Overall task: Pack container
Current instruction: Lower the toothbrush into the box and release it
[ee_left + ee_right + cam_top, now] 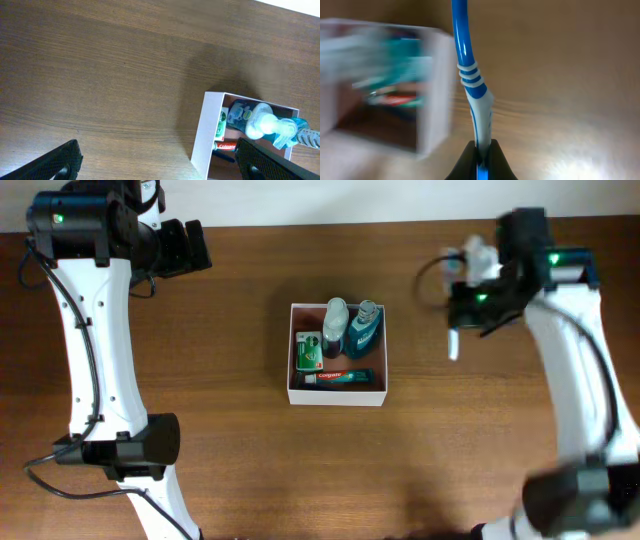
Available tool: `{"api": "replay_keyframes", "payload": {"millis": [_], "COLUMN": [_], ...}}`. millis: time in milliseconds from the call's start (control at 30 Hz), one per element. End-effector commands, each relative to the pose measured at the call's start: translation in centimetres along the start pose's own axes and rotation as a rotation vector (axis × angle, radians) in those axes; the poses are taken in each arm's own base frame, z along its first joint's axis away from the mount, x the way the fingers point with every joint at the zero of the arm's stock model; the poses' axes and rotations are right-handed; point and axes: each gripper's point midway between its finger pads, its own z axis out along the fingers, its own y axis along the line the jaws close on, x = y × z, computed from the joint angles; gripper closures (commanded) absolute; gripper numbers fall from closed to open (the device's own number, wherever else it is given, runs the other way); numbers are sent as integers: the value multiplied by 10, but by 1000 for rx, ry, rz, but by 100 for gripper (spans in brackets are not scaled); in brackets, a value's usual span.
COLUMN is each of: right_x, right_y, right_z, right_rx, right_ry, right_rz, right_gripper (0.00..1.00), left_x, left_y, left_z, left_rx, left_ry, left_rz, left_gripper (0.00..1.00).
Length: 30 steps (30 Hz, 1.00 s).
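Observation:
The toothbrush should be released above the Colgate toothpaste tube, so my right gripper should swing over the container (pixel 337 398), turn and go down.
The container (pixel 337 398) is a white-walled square box in the middle of the table. It holds a green box (pixel 308 352), a pale bottle (pixel 335 325), a blue mouthwash bottle (pixel 364 330) and a Colgate toothpaste tube (pixel 340 378). My right gripper (pixel 462 315) is to the right of the container, shut on a blue and white toothbrush (pixel 470 75). In the right wrist view the jaws (pixel 481 150) pinch the handle, and the container wall (pixel 436 90) is blurred at the left. My left gripper (pixel 195 245) is open and empty at the far left; its view (pixel 160 165) shows the container (pixel 207 130) at the lower right.
The wooden table (pixel 200 380) is bare around the container. A white surface borders the table's far edge (pixel 300 200). The arm bases stand at the front left (pixel 120 450) and the front right (pixel 570 500).

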Motion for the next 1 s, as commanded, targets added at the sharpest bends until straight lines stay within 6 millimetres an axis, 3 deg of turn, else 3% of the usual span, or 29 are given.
{"api": "replay_keyframes", "payload": {"millis": [0, 100, 200, 367, 567, 600, 633, 733, 800, 833, 900, 967], "right_x": [12, 29, 36, 47, 51, 51, 51, 49, 44, 40, 31, 29], "right_y": [86, 132, 149, 158, 140, 137, 136, 142, 146, 148, 154, 161], "right_z": [-20, -9, 13, 62, 120, 123, 125, 117, 104, 96, 60, 28], "right_rx": [-107, -124, -53, -51, -10, 4, 11, 11, 19, 24, 34, 15], "right_ry": [-46, -24, 12, 130, 264, 273, 277, 255, 222, 203, 139, 95], "right_rz": [-393, -710, -920, -1144, -1159, -1160, -1160, -1124, -1097, -1067, -927, -845], "right_gripper": [96, 96, 96, 96, 96, 85, 63, 53, 36, 33, 32, 24], "left_x": [-3, -3, -3, -3, -3, -3, -3, -3, -3, -3, -3, -3], "left_y": [-1, -1, -1, -1, -1, -1, -1, -1, -1, -1, -1, -1], "left_z": [-16, -16, -16, -16, -16, -16, -16, -16, -16, -16, -16, -16], "left_rx": [11, 11, 11, 11, 11, 11, 11, 11, 11, 11, 11, 11], "left_ry": [-41, -41, -41, -41, -41, -41, -41, -41, -41, -41, -41, -41], "left_rz": [13, 13, 13, 13, 13, 13, 13, 13, 13, 13, 13, 13], "left_gripper": [1, 1, 1, 1, 1, 1, 0, 1, 1, 0, 1, 1]}}
